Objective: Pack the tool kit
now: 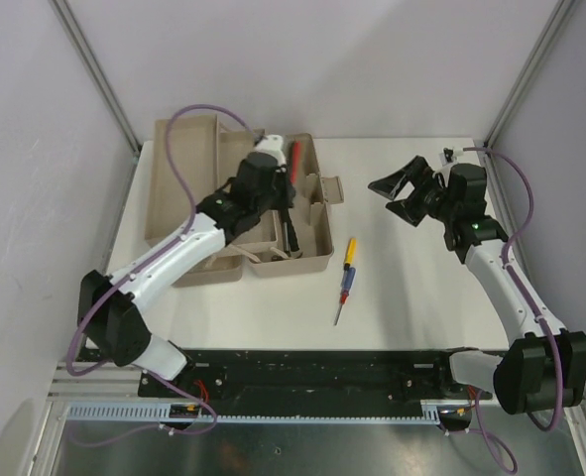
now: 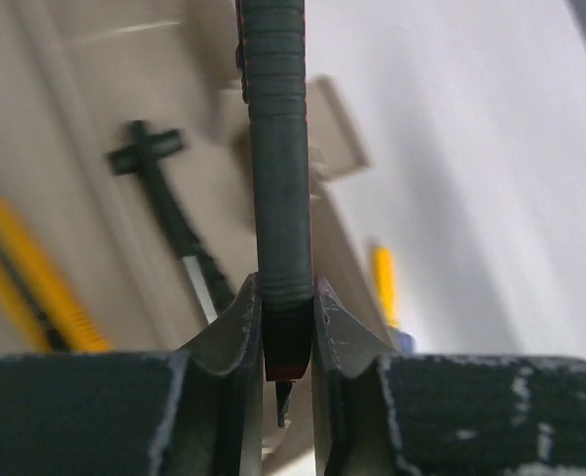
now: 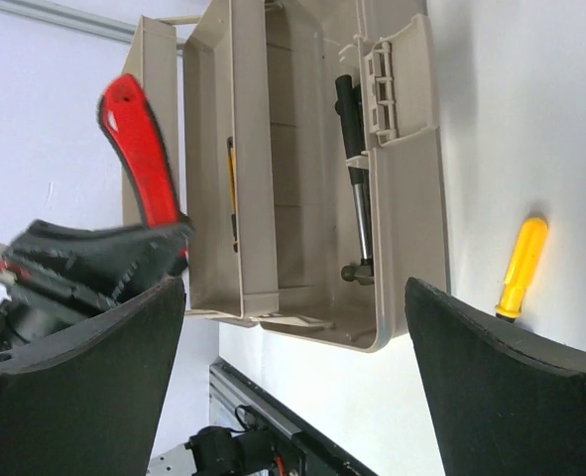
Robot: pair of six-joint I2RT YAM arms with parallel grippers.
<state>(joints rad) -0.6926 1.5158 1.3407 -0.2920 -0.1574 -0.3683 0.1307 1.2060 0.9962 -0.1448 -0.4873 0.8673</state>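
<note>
The tray bottom beside the yellow utility knife is free, so next I will move my left gripper to its left in the top view, lower it and let go there.
The beige tool kit [image 1: 317, 260] lies open at the table's left-centre, its trays [image 1: 178, 188] folded out. My left gripper [image 1: 285, 181] hovers over it, shut on the red-handled tool [image 1: 294, 157], whose dark ribbed grip [image 2: 278, 149] is pinched between the fingers [image 2: 239, 332]. The right wrist view shows its red handle [image 3: 139, 159] sticking up. A black hammer [image 2: 164, 213] and a yellow utility knife lie inside the box. The yellow-red-blue screwdriver [image 1: 344, 278] lies on the table to the box's right. My right gripper [image 1: 411, 188] hangs open and empty further right.
The box's latch flap [image 1: 324, 188] sticks out toward the right arm. Grey walls close in the table on the left and right. A black rail [image 1: 312, 372] runs along the near edge between the arm bases.
</note>
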